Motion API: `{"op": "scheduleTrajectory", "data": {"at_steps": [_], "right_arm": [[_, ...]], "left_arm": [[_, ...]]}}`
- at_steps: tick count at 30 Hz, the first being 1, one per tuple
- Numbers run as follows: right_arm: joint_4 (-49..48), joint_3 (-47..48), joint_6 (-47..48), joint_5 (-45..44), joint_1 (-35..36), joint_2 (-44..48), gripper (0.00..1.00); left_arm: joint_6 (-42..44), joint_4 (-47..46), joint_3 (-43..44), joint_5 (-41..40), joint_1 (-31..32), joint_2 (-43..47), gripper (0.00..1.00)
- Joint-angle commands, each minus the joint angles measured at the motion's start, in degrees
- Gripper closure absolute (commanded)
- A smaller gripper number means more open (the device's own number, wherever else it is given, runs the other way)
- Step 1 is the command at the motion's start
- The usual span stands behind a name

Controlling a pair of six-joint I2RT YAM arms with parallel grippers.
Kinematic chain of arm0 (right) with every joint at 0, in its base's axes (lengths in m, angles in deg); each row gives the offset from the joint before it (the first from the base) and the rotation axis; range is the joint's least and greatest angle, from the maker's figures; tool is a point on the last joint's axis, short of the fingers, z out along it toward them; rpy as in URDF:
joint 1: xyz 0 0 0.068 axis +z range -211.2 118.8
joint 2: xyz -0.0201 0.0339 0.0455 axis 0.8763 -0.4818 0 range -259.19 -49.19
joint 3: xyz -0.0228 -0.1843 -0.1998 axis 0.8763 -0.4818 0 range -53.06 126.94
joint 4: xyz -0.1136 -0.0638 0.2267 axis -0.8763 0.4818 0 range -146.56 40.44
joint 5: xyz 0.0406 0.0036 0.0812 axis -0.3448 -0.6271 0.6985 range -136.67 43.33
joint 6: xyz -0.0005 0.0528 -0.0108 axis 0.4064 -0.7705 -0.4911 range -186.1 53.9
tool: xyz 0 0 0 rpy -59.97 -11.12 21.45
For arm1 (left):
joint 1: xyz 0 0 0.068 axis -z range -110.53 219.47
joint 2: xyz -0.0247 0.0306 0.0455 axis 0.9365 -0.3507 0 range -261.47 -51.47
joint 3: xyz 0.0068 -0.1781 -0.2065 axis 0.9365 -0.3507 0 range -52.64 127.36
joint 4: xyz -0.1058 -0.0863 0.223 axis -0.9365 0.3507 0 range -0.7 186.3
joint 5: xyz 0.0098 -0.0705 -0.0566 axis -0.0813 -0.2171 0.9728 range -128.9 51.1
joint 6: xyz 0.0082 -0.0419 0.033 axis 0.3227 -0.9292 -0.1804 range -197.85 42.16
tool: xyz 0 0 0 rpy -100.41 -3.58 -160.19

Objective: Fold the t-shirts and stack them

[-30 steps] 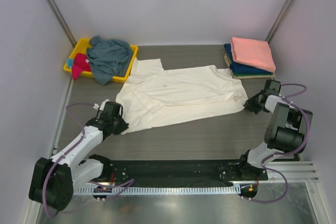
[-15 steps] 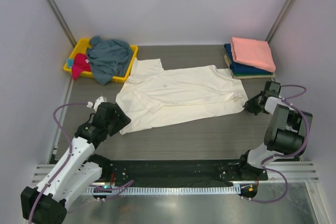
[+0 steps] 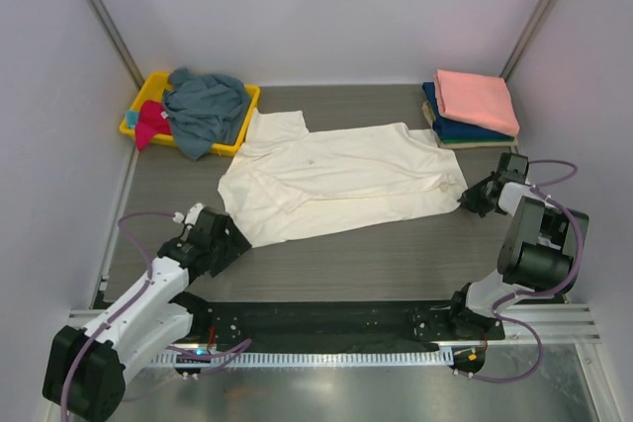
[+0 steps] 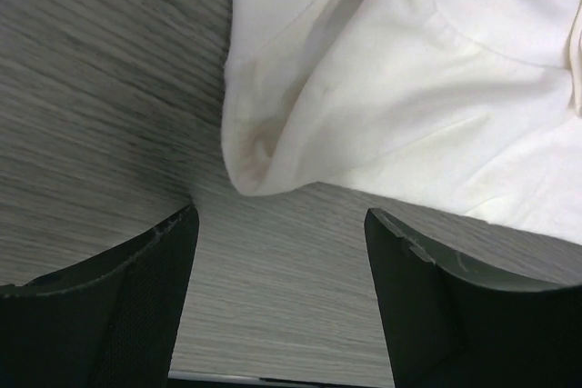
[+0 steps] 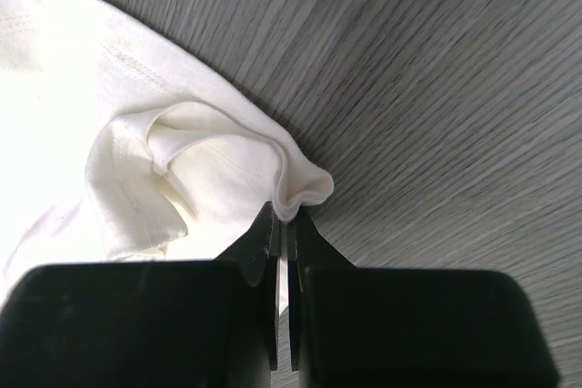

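Note:
I will next raise my right gripper, move it back toward the black bar and lower it to release the t-shirt's edge onto bare table, because the cloth is bunched.
A large cream-white t-shirt [image 3: 336,180] lies spread across the middle of the table, partly folded. My left gripper [image 3: 226,240] stands open just short of its near-left corner [image 4: 259,156], with only bare table between the fingers [image 4: 136,297]. My right gripper [image 3: 475,197] is shut on the shirt's right edge [image 5: 305,184], and a small fold of cloth bulges above the fingertips. A grey-blue t-shirt [image 3: 203,106] and a magenta one [image 3: 150,124] lie heaped at the back left. At the back right, a folded salmon-pink shirt [image 3: 477,98] tops a navy one [image 3: 465,131].
The yellow bin [image 3: 249,98] under the grey-blue and magenta shirts sits in the back-left corner. Grey walls close in the left, back and right sides. A black rail with the arm bases [image 3: 326,318] runs along the near edge.
The left gripper has opened, let go of the cream shirt's near-left corner and drawn back toward the near edge. The corner now lies on the table. The right gripper has held still.

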Motion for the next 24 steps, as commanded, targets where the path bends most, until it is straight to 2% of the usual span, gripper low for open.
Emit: {"op": "scheduleTrajectory", "data": {"at_steps": [1,8,12,13,15,16,17,19,23,24], "right_arm": [[0.61,-0.75,0.86,0.29,0.01,-0.72,0.99],[0.43,-0.66,1.03,0.12,0.01,-1.25,0.99],[0.17,-0.66,1.03,0.03,0.01,-1.51,0.99],[0.26,-0.75,0.95,0.20,0.01,-1.69,0.99],[0.08,-0.66,0.60,1.78,0.01,-1.61,0.99],[0.08,-0.66,0.42,2.31,0.01,-1.52,0.99],[0.17,-0.66,0.07,3.27,0.01,-0.73,0.99],[0.87,-0.40,-0.72,4.24,0.01,0.41,0.99],[4.47,4.16,-2.48,8.72,0.10,4.01,0.99],[7.26,5.57,-2.31,9.08,0.10,6.63,0.99]], "left_arm": [[-0.51,-5.56,0.06,-4.26,0.20,-3.96,0.25],[-2.53,-11.36,-0.47,-9.11,0.11,-10.12,0.34],[-2.62,-11.71,1.03,-11.57,0.11,-10.92,0.49],[-2.45,-11.71,1.90,-11.92,0.02,-11.18,0.61],[-1.66,-11.45,2.96,-12.71,-0.42,-11.97,0.76],[-1.13,-11.45,3.57,-12.80,-0.94,-12.15,0.92],[-0.69,-10.67,5.40,-12.89,-1.29,-12.32,0.99],[1.42,-9.00,8.40,-13.59,-1.91,-11.89,1.00],[5.37,-2.17,19.90,-14.56,-3.84,-11.01,1.00],[6.07,-0.74,25.32,-14.65,-4.46,-10.74,1.00]]}}
